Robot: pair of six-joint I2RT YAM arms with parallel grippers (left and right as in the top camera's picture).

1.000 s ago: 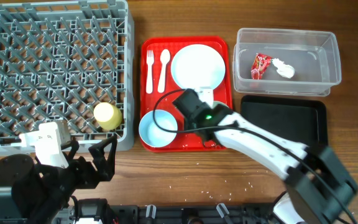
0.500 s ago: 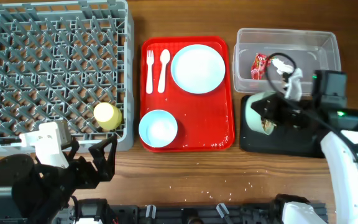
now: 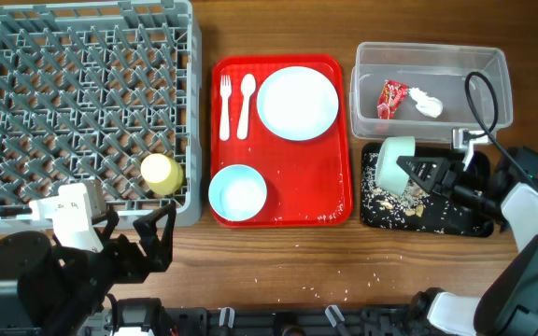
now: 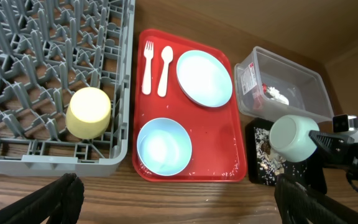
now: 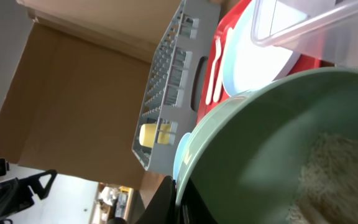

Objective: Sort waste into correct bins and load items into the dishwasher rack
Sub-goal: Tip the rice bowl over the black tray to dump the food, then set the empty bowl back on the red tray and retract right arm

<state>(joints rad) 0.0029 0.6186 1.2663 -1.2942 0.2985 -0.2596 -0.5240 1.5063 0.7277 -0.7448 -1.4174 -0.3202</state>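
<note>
The bowl will turn upright as my right gripper swings left in the overhead view to the red tray's bare near corner point(image 3: 318, 185) next. My right gripper will then lower to release it.
My right gripper point(image 3: 425, 173) is shut on the rim of a pale teal bowl point(image 3: 396, 165), tipped on its side over the black tray point(image 3: 470, 221). Brownish scraps and rice point(image 3: 388, 199) lie on that tray. In the right wrist view the bowl point(image 5: 291, 143) fills the lower right of the frame with rice clinging inside. The clear tub point(image 3: 493, 65) holds the red-and-white wrapper point(image 3: 389, 98) and the tissue wad point(image 3: 426, 102). The red serving tray point(image 3: 330, 191) carries the blue plate point(image 3: 296, 102), the other teal bowl point(image 3: 237, 193), the fork point(image 3: 225, 103) and spoon point(image 3: 246, 101). The yellow cup point(image 3: 162, 174) sits in the grey rack point(image 3: 26, 93). My left gripper point(image 4: 179, 199) is open over bare table.
Loose rice grains point(image 3: 372, 273) lie on the wooden table in front of the red tray. The rack takes up the whole left side.
My right arm carried the teal bowl from the red tray to the black tray and tipped it; scraps and rice now lie on the black tray. The left arm has not moved.
</note>
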